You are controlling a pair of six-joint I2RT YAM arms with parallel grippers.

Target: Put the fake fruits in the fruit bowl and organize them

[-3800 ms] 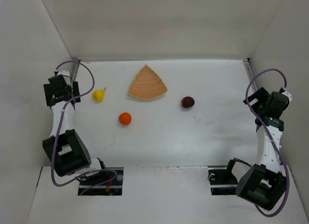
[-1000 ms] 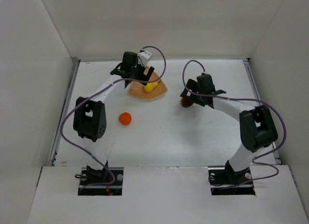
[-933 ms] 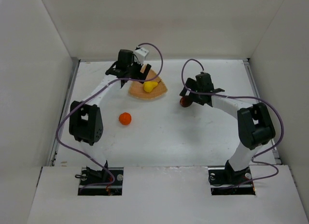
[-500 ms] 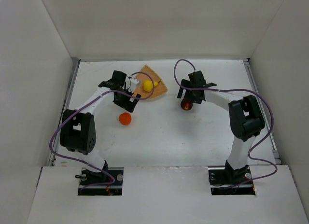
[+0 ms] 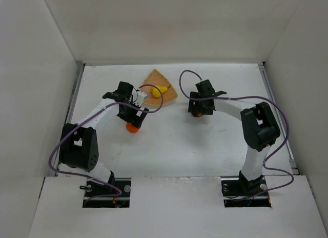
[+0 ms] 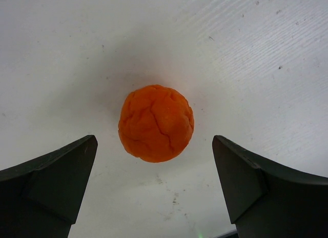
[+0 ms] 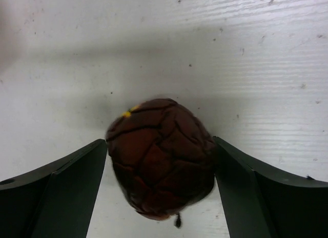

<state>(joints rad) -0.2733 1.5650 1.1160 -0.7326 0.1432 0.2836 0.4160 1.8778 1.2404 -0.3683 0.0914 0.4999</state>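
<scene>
The left gripper lowers around the round orange (image 5: 132,127) (image 6: 156,123) next and closes, since the orange sits between the spread fingers with clear gaps on both sides.
The yellow pear (image 5: 159,89) lies in the tan woven fruit bowl (image 5: 154,77) at the back middle. The round orange (image 5: 132,127) sits on the table in front of the bowl's left side. My left gripper (image 5: 131,120) is open right over it; in the left wrist view the orange (image 6: 156,123) lies between the spread fingers (image 6: 61,171) without touching them. My right gripper (image 5: 197,108) is shut on the dark maroon plum (image 5: 195,114), to the right of the bowl. In the right wrist view both fingers (image 7: 66,181) press the plum's (image 7: 161,163) sides.
White walls enclose the table on the left, back and right. Purple cables loop over both arms, one (image 5: 154,97) across the bowl's front. Both arm bases (image 5: 105,186) stand at the near edge.
My left gripper left the pear in the bowl and moved forward and down over the orange. My right gripper moved far left and down and closed round the plum.
</scene>
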